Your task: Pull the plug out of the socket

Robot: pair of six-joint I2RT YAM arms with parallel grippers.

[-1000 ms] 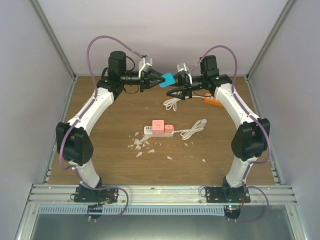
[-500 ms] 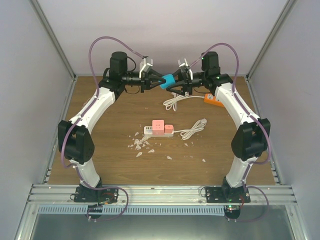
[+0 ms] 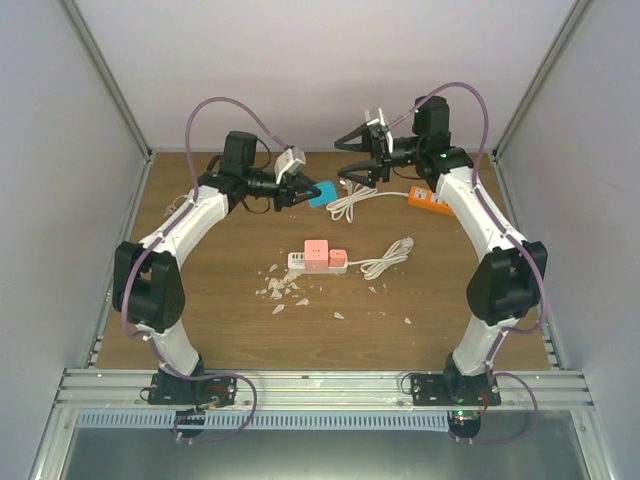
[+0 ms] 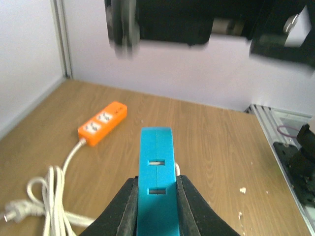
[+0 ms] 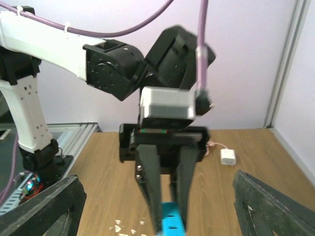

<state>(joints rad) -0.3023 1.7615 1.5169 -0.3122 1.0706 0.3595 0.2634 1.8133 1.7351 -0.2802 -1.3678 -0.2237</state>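
Observation:
I should next move my left gripper back, to the left in the top view, and down. It should let go of the blue block point(image 3: 322, 193) on the bare tabletop, because its slots are empty.
My left gripper point(image 3: 306, 191) is shut on a blue socket block point(image 3: 322, 193), held above the back of the table. In the left wrist view the block point(image 4: 156, 182) stands between my black fingers point(image 4: 123, 206), and both its slots face outward with nothing in them. My right gripper point(image 3: 344, 160) hangs open, higher than the block and to its right, touching nothing. In the right wrist view its pads point(image 5: 49, 206) frame the left gripper and the block point(image 5: 173, 225). A white cord point(image 4: 49, 196) lies coiled on the table, and its plug end point(image 4: 7, 216) is loose.
An orange power strip point(image 3: 428, 199) lies at the back right, joined to the white cord point(image 3: 346, 206). A pink-and-white power strip point(image 3: 318, 256) with its own cord point(image 3: 386, 259) lies mid-table, with white crumbs point(image 3: 279, 289) in front. A small white adapter point(image 5: 228, 156) sits by the far wall.
The right gripper has opened and risen up and away from the blue socket block. The left gripper has lowered a little with the block still in it.

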